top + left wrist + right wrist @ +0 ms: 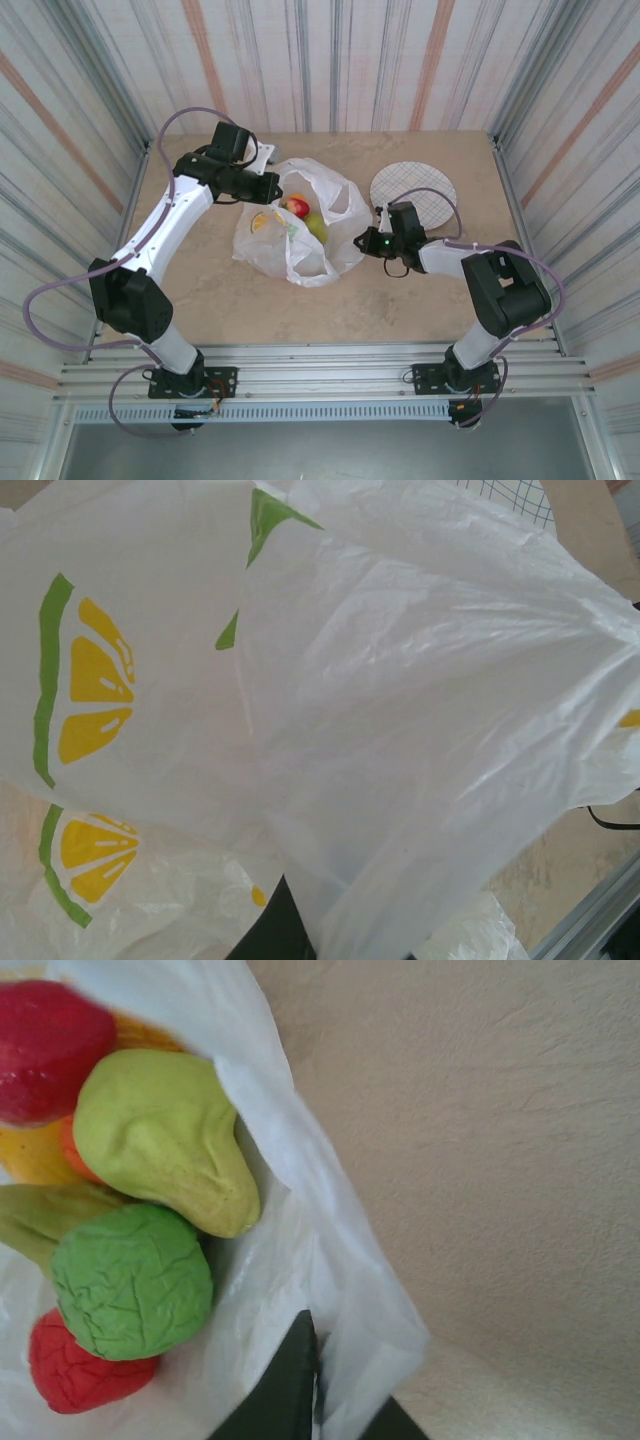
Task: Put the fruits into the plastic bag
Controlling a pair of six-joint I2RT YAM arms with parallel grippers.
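The fruits are lying inside the bag (300, 235). My right gripper should next lift up and outward toward the plate's edge by the bag, then let go of the pinched rim.
The plastic bag (300, 235) lies mid-table, white with lemon-slice prints, its mouth held open between both arms. My left gripper (272, 184) is shut on the bag's far-left rim; in the left wrist view the bag film (400, 700) runs down between the dark fingers (265, 932). My right gripper (362, 241) is shut on the bag's right rim (330, 1260), which is pinched between its fingers (288, 1390). Inside lie a yellow-green fruit (165, 1140), a crinkled green fruit (130, 1280), two red fruits (50, 1050) (75, 1370) and an orange one (70, 1150). From above, a red fruit (297, 207) and a green fruit (316, 226) show.
A round white grid-patterned plate (413, 190) lies just right of the bag, behind my right gripper; its edge (500, 495) shows at the top of the left wrist view. Striped walls close in the table on three sides. The metal rail runs along the near edge.
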